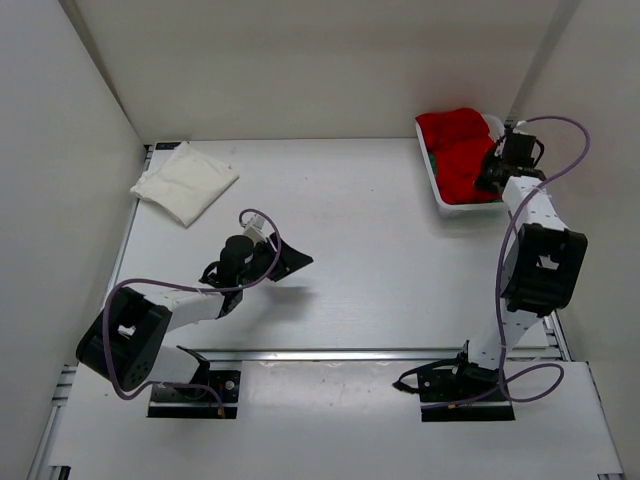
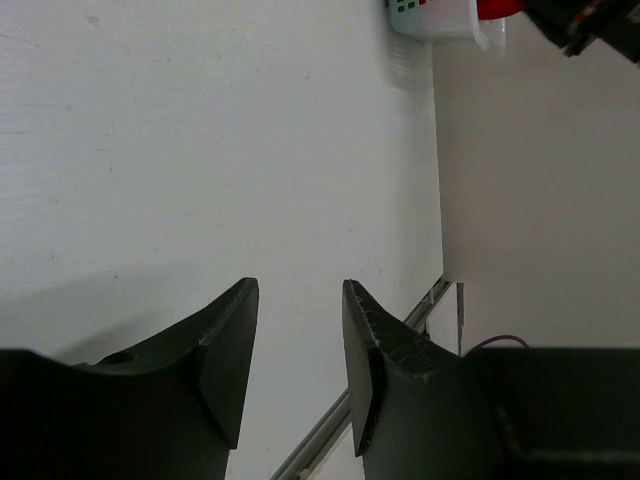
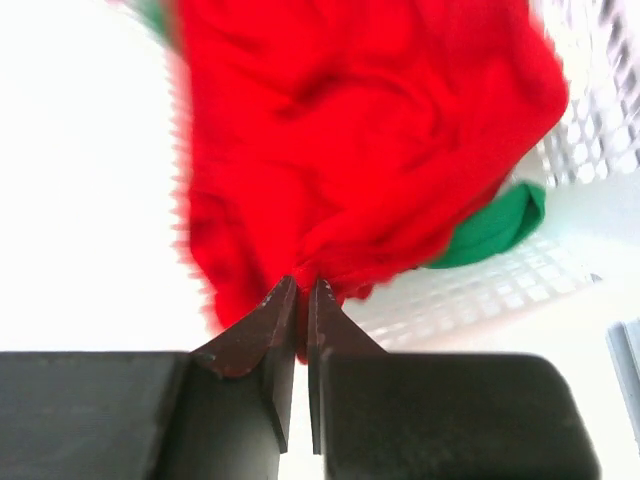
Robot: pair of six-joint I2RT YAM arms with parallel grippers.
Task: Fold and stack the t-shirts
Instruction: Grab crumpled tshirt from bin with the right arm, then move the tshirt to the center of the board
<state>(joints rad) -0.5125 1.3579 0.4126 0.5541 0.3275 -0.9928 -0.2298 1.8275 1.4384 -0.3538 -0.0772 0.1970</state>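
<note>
I need to lift my right gripper and move it to the left in the top view, then let go of the t-shirt's fold on the bare table beside the basket, because that part of the table is empty.
The cream-white t-shirt [image 1: 185,181] lies folded at the table's far left. The bright red t-shirt [image 1: 458,150] is bunched in the white mesh basket [image 1: 462,207] at the far right; the green t-shirt [image 3: 497,227] peeks out beneath it. My right gripper [image 3: 303,285] is shut on a fold of the red t-shirt [image 3: 360,130] above the basket [image 3: 480,290]; in the top view it [image 1: 490,178] sits at the basket's right side. My left gripper [image 2: 298,290] is open and empty over bare table, left of centre [image 1: 295,260].
The basket's corner [image 2: 440,18] shows at the top of the left wrist view. White walls enclose the table on the left, back and right. A metal rail [image 1: 330,354] runs along the near edge by the arm bases.
</note>
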